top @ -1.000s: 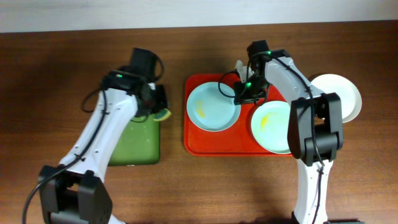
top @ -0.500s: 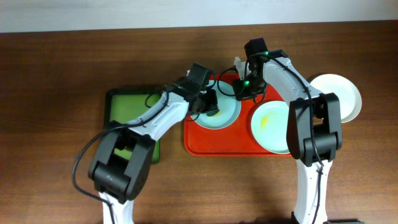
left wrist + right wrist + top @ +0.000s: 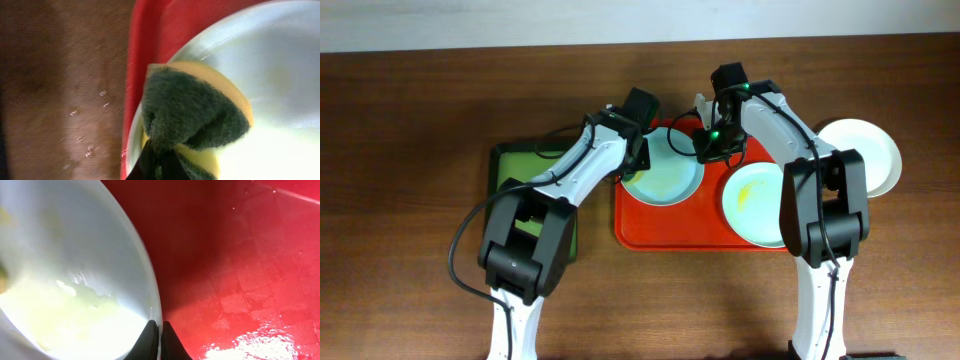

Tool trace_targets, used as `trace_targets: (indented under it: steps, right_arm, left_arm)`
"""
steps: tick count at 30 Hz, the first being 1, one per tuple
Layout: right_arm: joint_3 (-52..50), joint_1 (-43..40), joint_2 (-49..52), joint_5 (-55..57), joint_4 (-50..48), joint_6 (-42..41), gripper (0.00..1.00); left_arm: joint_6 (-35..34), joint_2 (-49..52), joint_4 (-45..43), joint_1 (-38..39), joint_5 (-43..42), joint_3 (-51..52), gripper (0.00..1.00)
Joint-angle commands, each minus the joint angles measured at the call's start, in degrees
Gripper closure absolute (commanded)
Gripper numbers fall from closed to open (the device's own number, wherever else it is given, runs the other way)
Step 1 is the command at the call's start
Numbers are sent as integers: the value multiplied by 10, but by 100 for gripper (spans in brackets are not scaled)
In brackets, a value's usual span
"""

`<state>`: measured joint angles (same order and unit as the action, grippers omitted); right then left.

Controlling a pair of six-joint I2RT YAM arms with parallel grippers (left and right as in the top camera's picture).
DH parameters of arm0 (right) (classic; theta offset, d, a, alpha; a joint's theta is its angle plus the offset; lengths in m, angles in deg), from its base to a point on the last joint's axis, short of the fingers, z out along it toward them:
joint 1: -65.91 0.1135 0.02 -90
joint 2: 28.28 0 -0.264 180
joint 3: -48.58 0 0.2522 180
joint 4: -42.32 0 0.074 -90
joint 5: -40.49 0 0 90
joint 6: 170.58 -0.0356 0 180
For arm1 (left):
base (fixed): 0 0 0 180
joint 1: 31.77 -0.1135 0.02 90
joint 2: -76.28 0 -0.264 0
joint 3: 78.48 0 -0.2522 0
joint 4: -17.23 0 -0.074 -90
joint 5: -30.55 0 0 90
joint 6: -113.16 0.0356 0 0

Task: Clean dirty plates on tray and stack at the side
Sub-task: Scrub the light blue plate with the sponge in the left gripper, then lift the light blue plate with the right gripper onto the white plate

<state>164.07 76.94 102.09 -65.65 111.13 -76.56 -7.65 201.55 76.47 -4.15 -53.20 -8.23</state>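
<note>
The light blue plate goes up and over the off-tray white plate [image 3: 877, 150] next, to the right in the overhead view, then my right gripper lowers and releases it.
The red tray [image 3: 690, 232] holds two plates. The left plate [image 3: 670, 178] is pale mint-blue. The right plate [image 3: 757, 203] has a yellow smear. A third white plate [image 3: 868, 152] lies off the tray at the right. My left gripper [image 3: 638, 155] is shut on a green and yellow sponge [image 3: 195, 110], which presses on the left plate's [image 3: 270, 75] left edge. My right gripper [image 3: 706, 150] is shut on that plate's right rim [image 3: 156, 311], with one finger on each side of it.
A smaller green tray [image 3: 520, 170] with a dark rim lies left of the red tray, partly under my left arm. The wet tray floor [image 3: 240, 255] shows in the right wrist view. Brown table [image 3: 65, 75] surrounds everything.
My left arm swung from the green tray over to the left plate with the sponge, then slid to the plate's left edge. My right gripper stayed on the rim.
</note>
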Motion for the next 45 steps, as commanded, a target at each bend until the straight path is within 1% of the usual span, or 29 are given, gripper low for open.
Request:
trace_targets:
  steps: [1,3,5,6,8,10,11,12,15,17,19,21,23,24,25,27,29,31,33,35,36,37,38,39,40,41,43,44,45]
  right_arm:
    - [-6,0,5,14,0,1,96]
    - [-6,-1,5,14,-3,1,96]
    - [-6,0,5,14,-4,1,96]
    - [-6,-1,5,14,-4,1,96]
    - [-6,-1,5,14,-4,1,96]
    - [-6,-1,5,14,-5,1,96]
    - [-5,-1,5,14,-7,1,96]
    - [1,-3,5,19,-3,3,96]
    - [60,-5,-5,22,40,7,96]
    - [103,-2,-30,76,78,14,96]
    - [148,7,-49,155,127,18,96]
    - [188,31,-63,273,175,18,96]
    - [225,92,-79,429,233,13,96]
    - [232,127,-81,531,249,-12,96]
    - [232,169,-81,668,271,-33,96]
    - [232,243,-81,817,297,-32,96]
    - [232,289,-81,895,298,-32,96]
    - [232,306,-81,921,301,-32,96]
    - [232,293,-81,884,290,-49,96]
    - [232,222,-81,685,256,-49,96]
    - [232,187,-81,605,248,-49,96]
    - [232,103,-81,419,236,-48,96]
    - [232,50,-81,297,234,-31,96]
    - [232,-47,-81,99,233,4,96]
    - [231,-116,-81,12,234,3,96]
    - [224,-177,-81,-39,234,3,96]
    - [201,-285,-80,-43,226,3,96]
    - [191,-316,-80,-43,219,2,96]
    - [170,-370,-80,-43,202,0,96]
  left_arm:
    - [11,14,-58,-10,-165,-15,100]
    - [11,23,-97,0,-211,-15,100]
    - [12,46,-115,16,-207,-15,100]
    - [11,66,-100,20,-178,-15,100]
    - [11,73,-42,9,-82,-16,100]
    - [11,72,25,-9,26,-28,100]
    - [11,66,83,-23,92,-50,100]
    - [8,57,114,-31,119,-65,100]
    - [8,9,136,-42,119,-78,100]
    - [9,-35,136,-42,75,-78,100]
    - [9,-94,138,-42,37,-78,100]
    - [9,-145,165,-45,39,-78,100]
    - [9,-181,252,-71,48,-78,100]
    - [9,-182,292,-87,64,-77,100]
    - [9,-182,315,-104,79,-71,100]
    - [9,-182,342,-135,86,-66,100]
    - [9,-182,350,-161,86,-55,100]
    - [9,-181,352,-177,86,-47,100]
    - [9,-181,352,-183,86,-44,100]
    - [9,-182,352,-183,86,-44,100]
    - [9,-181,352,-183,86,-44,100]
    - [9,-181,352,-183,86,-44,100]
    - [9,-181,352,-183,86,-44,100]
    - [9,-181,352,-183,86,-44,100]
    - [9,-181,352,-183,86,-44,100]
    - [9,-181,352,-183,86,-44,100]
    - [9,-181,351,-183,86,-44,100]
    - [9,-181,351,-183,86,-44,100]
    - [9,-181,349,-183,86,-44,100]
